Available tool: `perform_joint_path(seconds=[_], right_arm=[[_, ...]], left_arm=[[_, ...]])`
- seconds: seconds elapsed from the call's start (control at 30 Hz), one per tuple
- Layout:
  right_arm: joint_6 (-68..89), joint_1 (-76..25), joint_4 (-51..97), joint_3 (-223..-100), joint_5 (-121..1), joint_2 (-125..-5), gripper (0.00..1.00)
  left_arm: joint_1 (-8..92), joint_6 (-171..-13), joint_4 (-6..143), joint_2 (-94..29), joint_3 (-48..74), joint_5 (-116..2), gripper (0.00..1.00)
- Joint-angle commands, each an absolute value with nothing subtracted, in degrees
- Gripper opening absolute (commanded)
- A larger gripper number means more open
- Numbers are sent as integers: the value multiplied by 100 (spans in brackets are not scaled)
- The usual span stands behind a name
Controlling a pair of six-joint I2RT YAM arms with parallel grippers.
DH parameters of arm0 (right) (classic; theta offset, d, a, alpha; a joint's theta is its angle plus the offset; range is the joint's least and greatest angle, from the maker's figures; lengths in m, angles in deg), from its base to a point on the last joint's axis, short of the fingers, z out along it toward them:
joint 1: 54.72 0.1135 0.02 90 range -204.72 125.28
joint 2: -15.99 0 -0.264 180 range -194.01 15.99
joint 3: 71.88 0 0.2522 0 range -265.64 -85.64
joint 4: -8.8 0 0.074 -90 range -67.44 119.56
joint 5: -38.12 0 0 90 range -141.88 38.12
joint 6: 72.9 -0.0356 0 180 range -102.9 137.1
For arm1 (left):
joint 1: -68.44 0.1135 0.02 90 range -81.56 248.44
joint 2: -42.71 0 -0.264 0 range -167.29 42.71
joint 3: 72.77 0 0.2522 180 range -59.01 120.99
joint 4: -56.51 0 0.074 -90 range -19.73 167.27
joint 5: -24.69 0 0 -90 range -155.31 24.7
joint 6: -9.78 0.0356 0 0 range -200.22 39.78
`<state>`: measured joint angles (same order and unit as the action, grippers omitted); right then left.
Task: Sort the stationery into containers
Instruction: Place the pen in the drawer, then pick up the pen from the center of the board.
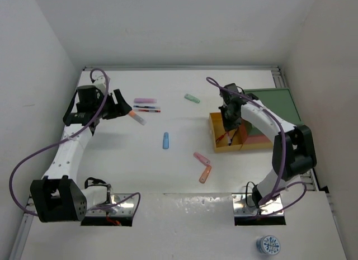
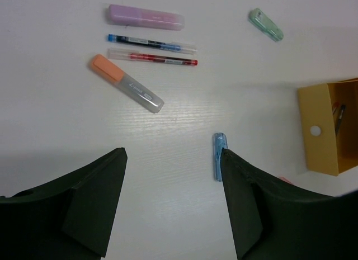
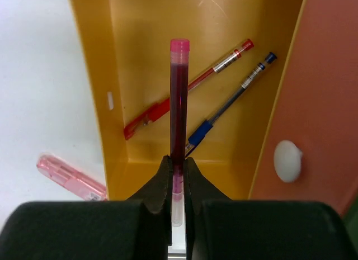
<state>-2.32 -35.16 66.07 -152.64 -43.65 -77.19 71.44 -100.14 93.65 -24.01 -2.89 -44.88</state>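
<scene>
My left gripper moves down toward the right in the top view onto the red pen's middle next, turning because the pen runs the way its fingers open.
My right gripper (image 3: pixel 178 165) is shut on a thin dark-red pen (image 3: pixel 179 103) and holds it over the yellow tray (image 3: pixel 95 58), in which a red pen (image 3: pixel 187 89) and a blue pen (image 3: pixel 229 109) lie. The red-orange tray (image 3: pixel 324 103) adjoins it. My left gripper (image 2: pixel 173 154) is open and empty above the table. Ahead of it lie a purple marker (image 2: pixel 145 17), a blue pen (image 2: pixel 151 43), a red pen (image 2: pixel 152 58), an orange marker (image 2: pixel 126 84), a mint marker (image 2: pixel 265 24) and a blue marker (image 2: pixel 218 155). The green tray (image 1: pixel 274 100) sits at the far right.
A pink marker (image 1: pixel 201 158) and another orange marker (image 1: pixel 205 174) lie mid-table near the yellow tray (image 1: pixel 217 138). A white round piece (image 3: pixel 287 160) sits on the red-orange tray. A small round blue-and-white object (image 1: pixel 269 245) rests on the near shelf. White walls enclose the table.
</scene>
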Motion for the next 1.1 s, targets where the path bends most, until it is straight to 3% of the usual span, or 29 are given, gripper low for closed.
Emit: perform_joint_path(seconds=[0.0, 0.13, 0.17, 0.3, 0.4, 0.57, 0.77, 0.9, 1.07], right_arm=[[-619, -3529, 6378, -15586, -4292, -7874, 0], [-619, -3529, 6378, -15797, -4414, -8051, 21], [-610, -3512, 6404, -15841, -4423, -8103, 30], [-567, -3494, 6527, -16034, -4450, -8104, 43], [-444, -3468, 6589, -16113, -4502, -7990, 44], [450, -3476, 6632, -16385, -5748, -7796, 39], [866, -3485, 7037, -16694, -6252, -7770, 39], [893, -3582, 7037, -16501, -6234, -7673, 39], [910, -3696, 7037, -16456, -6225, -7611, 39]], left_arm=[[7028, -9781, 9207, -2470, -56, -4720, 74], [6905, -9149, 9417, -2733, 233, -4764, 75], [6905, -8773, 9557, -2899, 312, -4781, 75], [6695, -7657, 10092, -3550, 1006, -4711, 75], [6589, -7004, 10401, -4262, 1551, -4606, 74], [6212, -5432, 11139, -5412, 2684, -4237, 64], [5956, -4533, 11352, -6810, 3617, -4246, 39], [5807, -4191, 11193, -7189, 3854, -4333, 28], [5640, -3803, 11598, -7795, 4277, -4395, 26]])
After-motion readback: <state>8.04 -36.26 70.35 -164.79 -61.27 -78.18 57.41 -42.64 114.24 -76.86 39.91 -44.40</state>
